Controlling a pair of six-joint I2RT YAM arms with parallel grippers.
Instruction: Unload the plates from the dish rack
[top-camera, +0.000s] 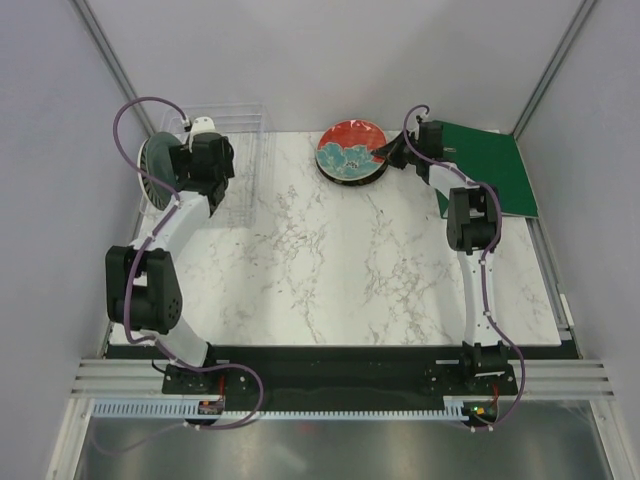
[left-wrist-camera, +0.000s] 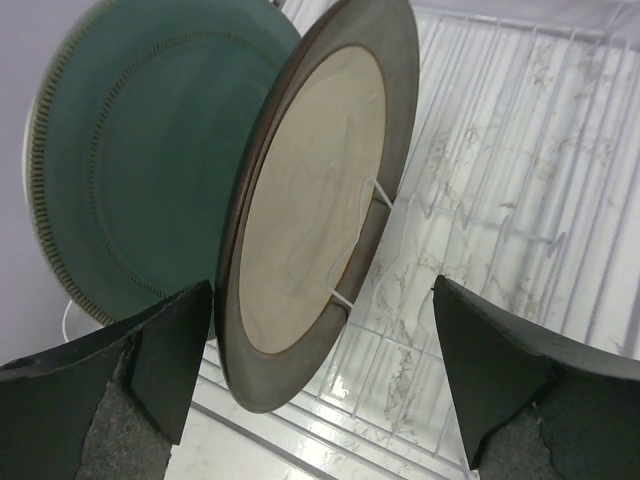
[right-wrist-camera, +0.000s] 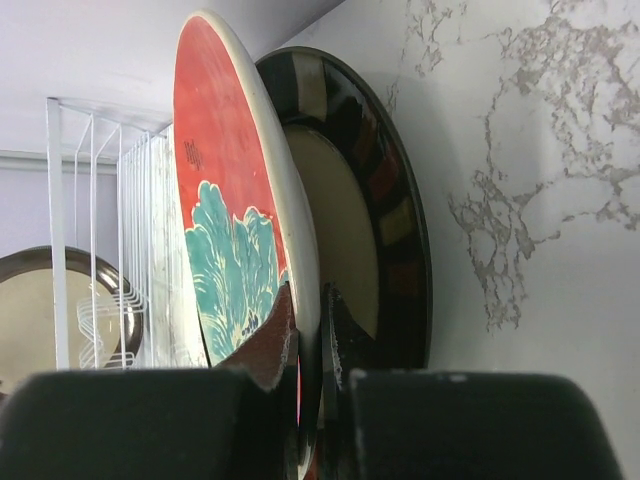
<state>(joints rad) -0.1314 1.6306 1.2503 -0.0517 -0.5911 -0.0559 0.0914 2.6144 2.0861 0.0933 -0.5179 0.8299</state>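
The cream plate's rim sits off-centre. My left gripper should next lower and move toward the teal-green plate (left-wrist-camera: 150, 170), then put its fingers on both sides of that rim.
The clear dish rack (top-camera: 245, 150) stands at the back left. In it stand upright a teal-green plate (left-wrist-camera: 150, 170) and a cream plate with a brown rim (left-wrist-camera: 310, 200). My left gripper (top-camera: 188, 152) hangs over the rack, open (left-wrist-camera: 325, 375). The cream plate's lower rim lies between its fingers, close to the left finger (left-wrist-camera: 160, 370), untouched. At the back centre a red plate with teal flowers (top-camera: 350, 148) lies on a dark-rimmed plate (right-wrist-camera: 385, 220). My right gripper (right-wrist-camera: 310, 340) is shut on the red plate's rim (top-camera: 385, 155).
A green cutting board (top-camera: 495, 165) lies at the back right, just behind the right arm. Grey walls close in the table on the left, back and right. The rack's white wires (left-wrist-camera: 500, 200) run under and beside the left gripper.
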